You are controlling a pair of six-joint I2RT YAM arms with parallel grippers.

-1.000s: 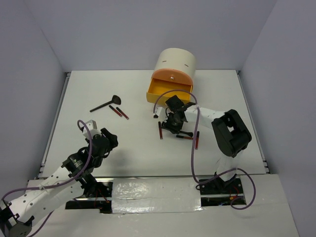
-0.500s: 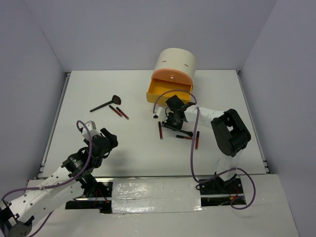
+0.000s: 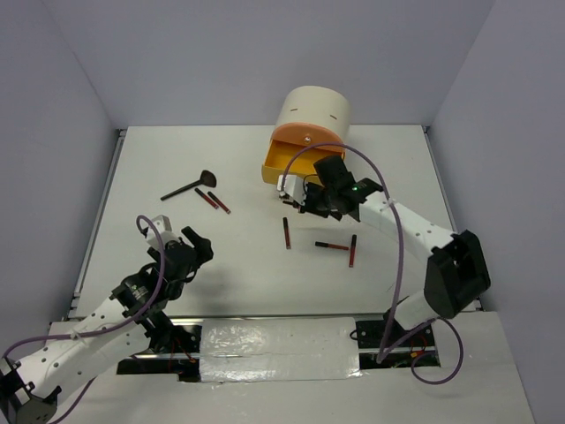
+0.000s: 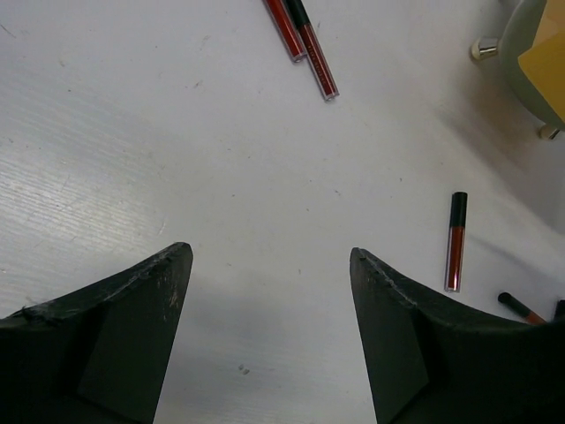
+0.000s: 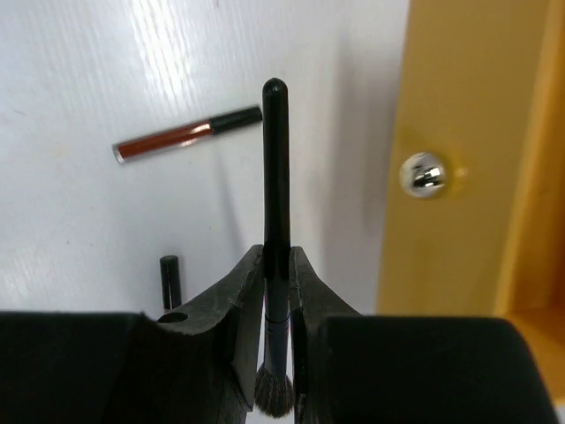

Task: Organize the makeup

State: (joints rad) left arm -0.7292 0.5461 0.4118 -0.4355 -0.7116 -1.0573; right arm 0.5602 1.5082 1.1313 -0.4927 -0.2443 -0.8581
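I will raise my right gripper next and move it outward over the orange drawer's open inside [image 3: 298, 157] [image 5: 545, 216] to release the black brush, because the front of the drawer is in the way.
My right gripper [image 3: 300, 191] [image 5: 276, 261] is shut on a short black brush [image 5: 275, 168], held above the table just in front of the orange drawer [image 3: 296, 159] [image 5: 459, 106] of the cream cylinder [image 3: 318, 110]. The brush's handle points away from the wrist and its bristles sit between the fingers. Three dark-red sticks lie below it: one [image 3: 287, 232] [image 5: 187, 134], one [image 3: 331, 246] and one [image 3: 352, 250]. My left gripper [image 3: 196, 243] [image 4: 269, 252] stands open over bare table. Two more sticks [image 3: 212, 200] [image 4: 302, 35] and a long-handled black brush [image 3: 187, 186] lie at the far left.
The drawer is pulled out, with a silver knob [image 5: 425, 174] on its front. Grey walls close off the table [image 3: 177, 159] on three sides. A small black cap-like piece [image 5: 169, 276] lies beside the right fingers.
The right gripper has closed on the short brush, lifted it from among the sticks and carried it toward the drawer. The left gripper has opened wider and barely moved.
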